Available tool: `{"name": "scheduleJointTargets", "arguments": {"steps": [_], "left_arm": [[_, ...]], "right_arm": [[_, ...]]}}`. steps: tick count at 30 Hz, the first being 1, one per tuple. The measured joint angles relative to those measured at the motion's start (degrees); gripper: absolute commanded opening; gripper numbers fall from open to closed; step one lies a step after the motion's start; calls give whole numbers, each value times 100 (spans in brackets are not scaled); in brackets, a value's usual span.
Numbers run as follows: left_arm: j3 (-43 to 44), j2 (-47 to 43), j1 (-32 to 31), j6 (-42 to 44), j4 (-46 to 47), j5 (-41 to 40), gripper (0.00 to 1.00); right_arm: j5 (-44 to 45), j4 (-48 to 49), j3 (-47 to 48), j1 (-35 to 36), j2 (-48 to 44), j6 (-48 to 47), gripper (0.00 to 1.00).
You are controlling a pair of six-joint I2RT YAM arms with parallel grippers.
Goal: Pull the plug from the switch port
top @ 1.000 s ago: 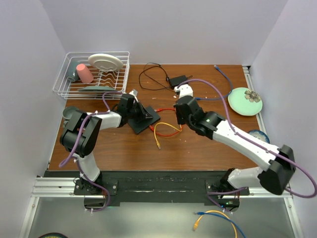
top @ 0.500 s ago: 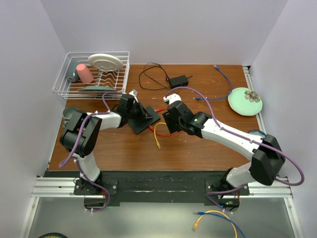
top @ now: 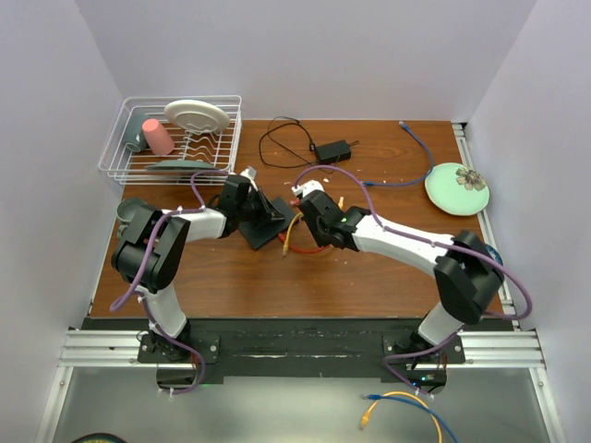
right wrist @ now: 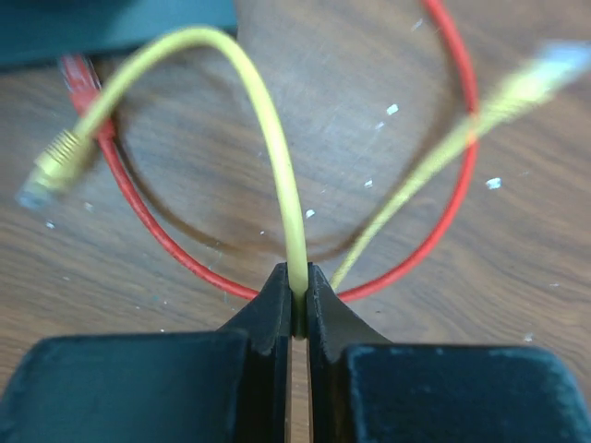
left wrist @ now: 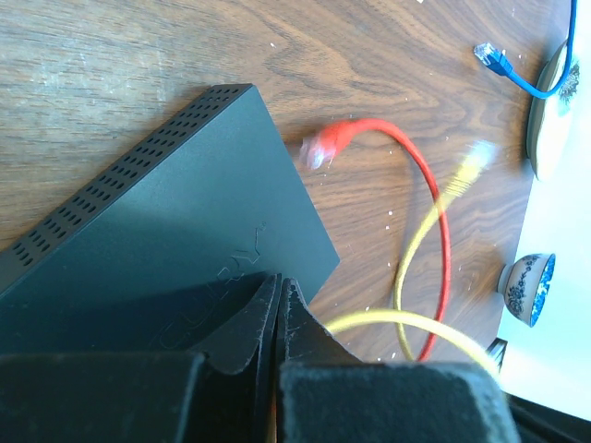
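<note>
I need to lift the yellow cable next with my right gripper, as both its plugs are free. I should carry it outward to the bare wood (top: pixel 380 143) beside the black adapter and let it go there.
The flat black switch box (top: pixel 265 231) lies left of centre; its top fills the lower left of the left wrist view (left wrist: pixel 185 221), and its port edge is not visible. My left gripper (left wrist: pixel 277 288) is shut, tips resting on the box top; it also shows in the top view (top: pixel 257 210). A red plug (left wrist: pixel 319 148) lies blurred just off the box, apart from it. My right gripper (right wrist: pixel 295 300) is shut on a yellow cable (right wrist: pixel 277 166), right next to the box (top: pixel 295 220). Both yellow plugs hang free, one (right wrist: pixel 55 166) on the left and one (right wrist: pixel 545 69) at the upper right.
A red cable loop (right wrist: pixel 462 166) lies under the yellow one. A wire dish rack (top: pixel 171 138) stands at the back left. A small black adapter (top: pixel 332 149) with a thin cord, a blue cable (top: pixel 416 166) and a green plate (top: pixel 457 187) lie at the back right.
My right arm has swung left to the box and now holds the yellow cable, which has shifted left and bunched up. The left arm and box have not moved.
</note>
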Motion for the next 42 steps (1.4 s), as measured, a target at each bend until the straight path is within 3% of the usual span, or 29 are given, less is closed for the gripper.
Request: {"name": "scheduleJointTargets", "arguments": {"steps": [9,19,27,35,42], "left_arm": [[0,2,0,-2,2,-2,0],[0,7,0,-2,4,0,0],[0,24,0,-4,42,17,0],[2,61,0,-7,116,70,0],[2,87,0,-9,175,105,0]], "right_arm": [[498,-133,87,13,-1453,46,0],[841,-555,568,35,-1932,199,0],[1207,-330,492,37,-3018,223,0],[911,-673,911,39,-2129,282,0],[1314,-824,765,31,-2162,490,0]]}}
